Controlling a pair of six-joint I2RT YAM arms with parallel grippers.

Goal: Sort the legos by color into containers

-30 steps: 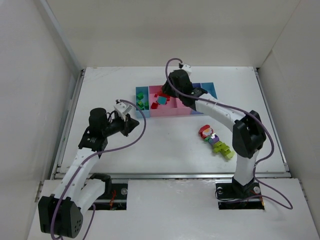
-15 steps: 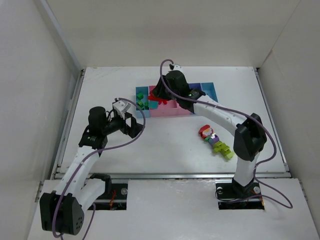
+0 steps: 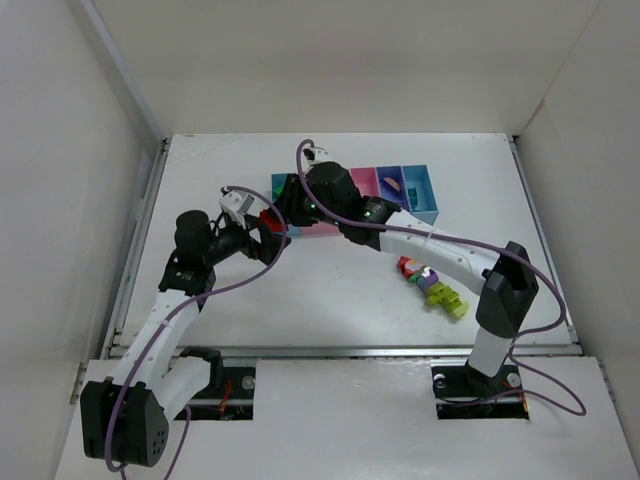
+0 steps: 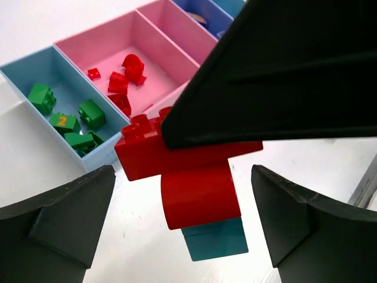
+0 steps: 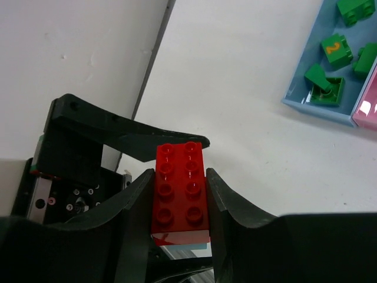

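I will move my right gripper over the wide pink bin (image 5: 367, 109) to its right in the top view next and release the brick, because red legos are there.
My right gripper (image 5: 179, 174) is shut on a red lego brick (image 5: 179, 191) with eight studs, and holds it above the table left of the containers (image 3: 400, 185). A curved red piece and a teal piece (image 4: 215, 239) hang under the brick (image 4: 188, 171). My left gripper (image 4: 182, 200) is open, with its fingers (image 4: 59, 218) on either side of this stack and not touching it. In the top view both grippers meet near the red brick (image 3: 270, 218). The light blue bin (image 4: 23, 71) holds green legos, and the wide pink bin (image 4: 106, 41) holds red ones.
A loose cluster of red, purple and lime-yellow legos (image 3: 432, 284) lies on the table to the right. The right arm (image 3: 420, 240) stretches across the front of the bins and hides part of the pink ones. White walls stand on three sides.
The right arm has swung left from above the pink bins to the left gripper, carrying the red brick. The left gripper has gone from shut to wide open.
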